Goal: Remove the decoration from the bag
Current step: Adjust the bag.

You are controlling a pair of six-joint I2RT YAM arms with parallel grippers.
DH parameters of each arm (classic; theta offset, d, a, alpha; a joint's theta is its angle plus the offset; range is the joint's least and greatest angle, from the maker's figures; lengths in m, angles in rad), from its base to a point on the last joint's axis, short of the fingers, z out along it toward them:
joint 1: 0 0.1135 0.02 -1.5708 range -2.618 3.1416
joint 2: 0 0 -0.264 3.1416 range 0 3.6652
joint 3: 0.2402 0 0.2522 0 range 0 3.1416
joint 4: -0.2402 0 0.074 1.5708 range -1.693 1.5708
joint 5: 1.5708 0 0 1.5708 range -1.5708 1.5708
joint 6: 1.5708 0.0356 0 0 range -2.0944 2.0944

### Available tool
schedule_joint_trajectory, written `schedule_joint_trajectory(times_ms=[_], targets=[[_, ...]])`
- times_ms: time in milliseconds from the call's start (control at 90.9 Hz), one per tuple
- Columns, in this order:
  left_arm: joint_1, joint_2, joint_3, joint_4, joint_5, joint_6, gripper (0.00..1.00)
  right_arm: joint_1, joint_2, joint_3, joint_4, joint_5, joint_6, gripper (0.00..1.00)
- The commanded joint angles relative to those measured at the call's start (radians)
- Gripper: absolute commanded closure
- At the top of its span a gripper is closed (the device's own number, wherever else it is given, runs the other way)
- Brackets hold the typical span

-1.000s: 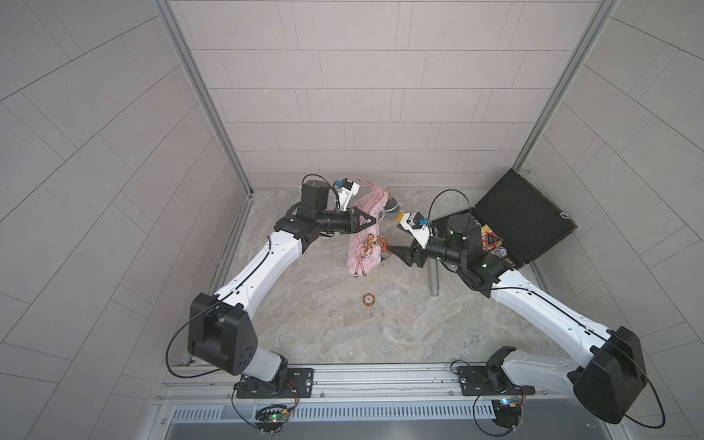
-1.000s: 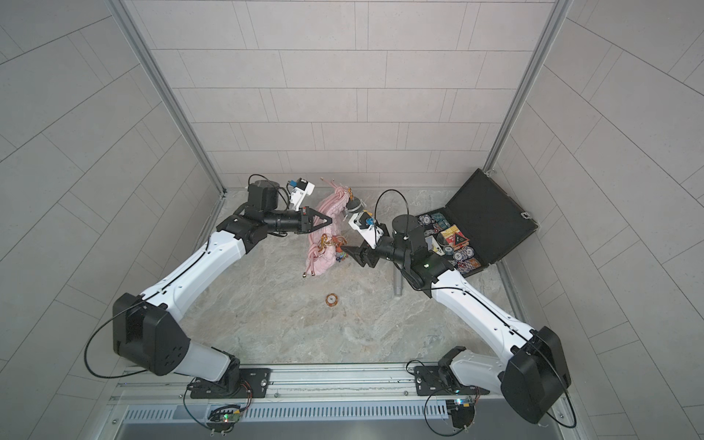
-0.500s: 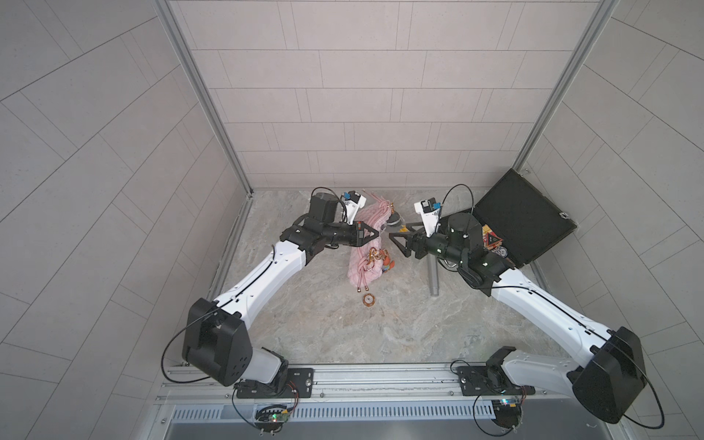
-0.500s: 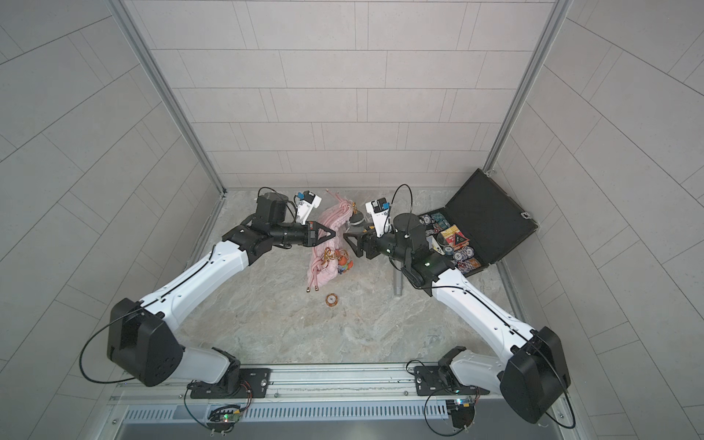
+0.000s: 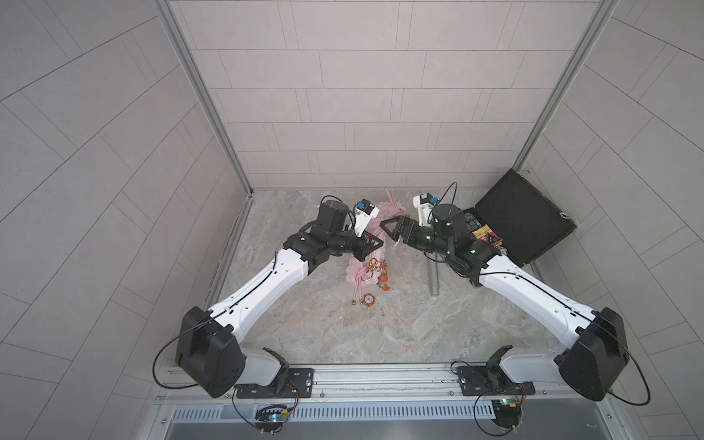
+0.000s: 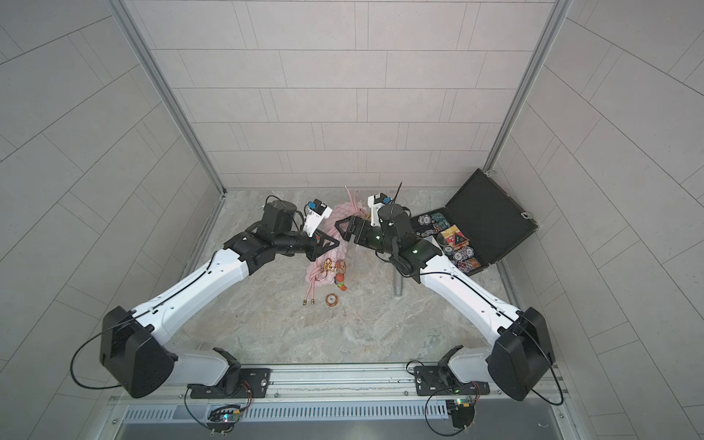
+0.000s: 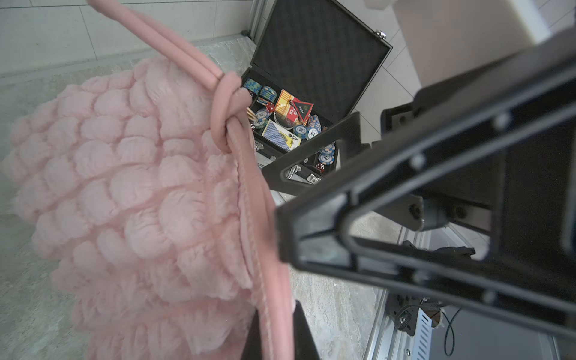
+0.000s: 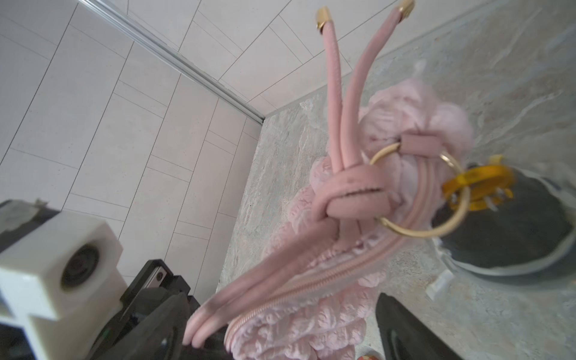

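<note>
My right gripper is open by the far knot of the pink cord, ready to take hold there, so my left gripper should next pull the bag by its pink cord back and toward the grey cylinder and let go.
The puffy pink bag (image 5: 356,271) (image 6: 338,213) lies between both arms, its knotted cords (image 5: 359,293) trailing toward the front. The decoration (image 5: 375,268) (image 6: 332,267), gold rings and clips with a small orange figure (image 5: 384,284), hangs at the bag's front end; the right wrist view shows a gold ring (image 8: 420,232) and a yellow clip (image 8: 477,184). My left gripper (image 5: 375,244) (image 7: 276,336) is shut on the bag's pink cord along its edge. My right gripper (image 5: 388,233) (image 8: 285,336) stands open, its fingers on either side of the bag's zipper edge (image 8: 311,299), not touching it.
An open black case (image 5: 522,217) with chips and cards sits at the back right. A grey cylinder (image 5: 433,278) lies under the right arm. A small round copper disc (image 5: 368,301) rests in front of the bag. A dark round object (image 8: 498,237) sits beside the bag.
My right gripper has let go near the decoration, opened wide and moved back to the bag's upper part. The left gripper, still shut, has drawn the bag a little toward the front.
</note>
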Motion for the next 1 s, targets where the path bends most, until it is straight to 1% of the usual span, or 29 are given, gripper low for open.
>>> schedule_joint_trajectory(times_ms=[0,132,319,385,484,517,605,638,737,770,825,847,925,969,991], targets=[[-0.022,-0.040,-0.004,0.012,-0.019,0.081,0.94,0.006,0.022,0.025,-0.040,0.037,0.101,0.06],[-0.056,-0.047,-0.007,-0.006,-0.056,0.138,0.94,0.004,0.036,0.036,-0.058,0.077,0.142,0.11],[-0.107,-0.059,-0.021,-0.022,-0.109,0.218,0.91,0.003,0.041,0.019,-0.067,0.113,0.211,0.25],[-0.124,-0.065,-0.025,-0.028,-0.134,0.235,0.89,0.002,0.042,0.014,-0.058,0.122,0.221,0.31],[-0.144,-0.071,-0.034,-0.030,-0.157,0.250,0.85,0.001,0.047,0.013,-0.040,0.122,0.238,0.37],[-0.150,-0.071,-0.037,-0.032,-0.162,0.252,0.83,0.000,0.049,0.013,-0.028,0.119,0.244,0.41],[-0.167,-0.070,-0.041,-0.033,-0.185,0.252,0.82,0.000,0.052,0.009,-0.004,0.106,0.255,0.58],[-0.174,-0.069,-0.041,-0.034,-0.192,0.252,0.81,0.001,0.053,0.007,0.003,0.103,0.257,0.61],[-0.187,-0.061,-0.043,-0.027,-0.209,0.244,0.79,0.002,0.054,-0.002,0.025,0.087,0.263,0.65],[-0.190,-0.057,-0.041,-0.026,-0.211,0.240,0.78,0.002,0.054,-0.002,0.034,0.086,0.263,0.68],[-0.193,-0.051,-0.038,-0.027,-0.214,0.231,0.75,0.002,0.051,-0.006,0.048,0.086,0.257,0.80],[-0.194,-0.049,-0.037,-0.027,-0.214,0.226,0.74,0.001,0.049,-0.005,0.053,0.086,0.253,0.83],[-0.195,-0.045,-0.031,-0.033,-0.219,0.203,0.68,0.001,0.047,0.004,0.064,0.078,0.226,0.95],[-0.195,-0.046,-0.029,-0.039,-0.219,0.189,0.62,0.001,0.045,0.004,0.073,0.075,0.213,0.99],[-0.195,-0.047,-0.027,-0.042,-0.220,0.182,0.60,-0.001,0.044,0.004,0.081,0.070,0.207,1.00]])
